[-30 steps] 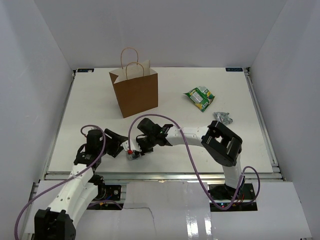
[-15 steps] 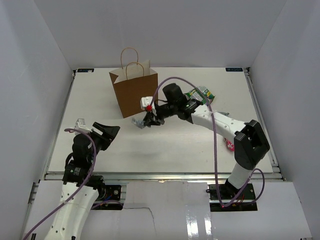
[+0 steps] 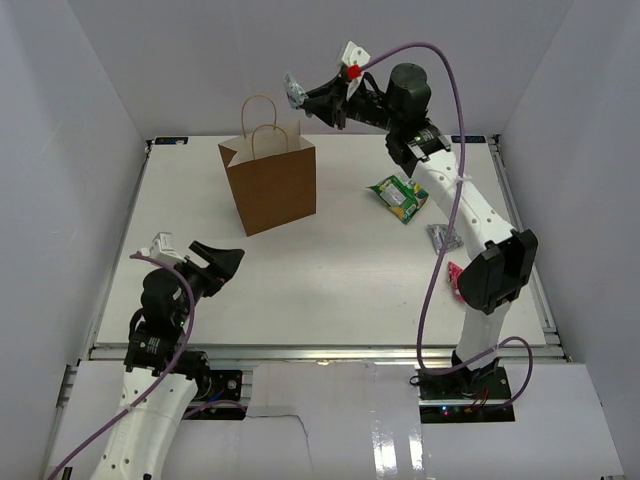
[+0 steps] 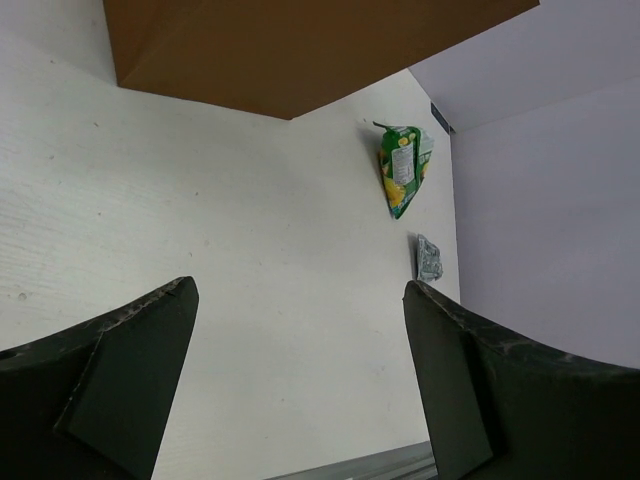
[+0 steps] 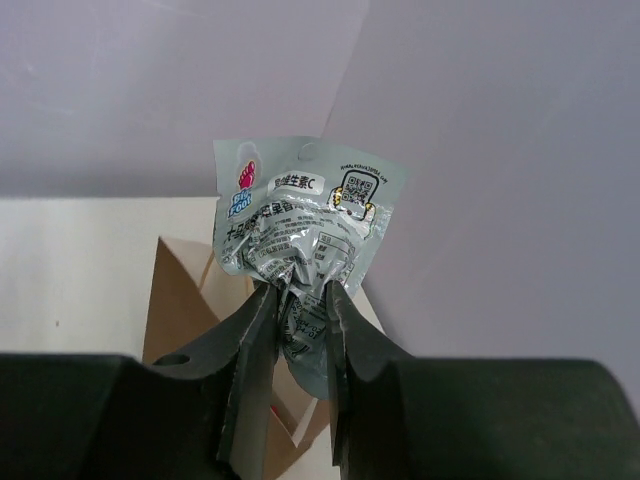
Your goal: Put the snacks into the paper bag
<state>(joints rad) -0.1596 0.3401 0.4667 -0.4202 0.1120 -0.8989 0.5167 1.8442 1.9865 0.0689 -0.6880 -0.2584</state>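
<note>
The packet is still too high to release, so I will move my right gripper down and to the left in the top view next, over the bag's open top (image 3: 279, 144) (image 5: 228, 291).
The brown paper bag (image 3: 270, 185) stands upright at the back left of the table; its open top shows below the jaws in the right wrist view (image 5: 180, 300). My right gripper (image 3: 303, 96) is raised high above and just right of the bag, shut on a silver-grey snack packet (image 5: 300, 225). A green-and-white packet (image 3: 398, 195), a silver-grey packet (image 3: 443, 236) and a red-pink packet (image 3: 455, 280) lie on the right side. My left gripper (image 3: 228, 260) is open and empty, raised at the front left.
White walls enclose the table on three sides. The right arm's cable (image 3: 440, 230) loops over the right side of the table. In the left wrist view the bag's base (image 4: 300, 50) is ahead, with the green-and-white packet (image 4: 400, 170) and a silver-grey packet (image 4: 428, 257) beyond.
My right gripper picked the silver-grey packet up at the front left, carried it back and lifted it high above the bag. My left arm drew back from the packet and rose.
</note>
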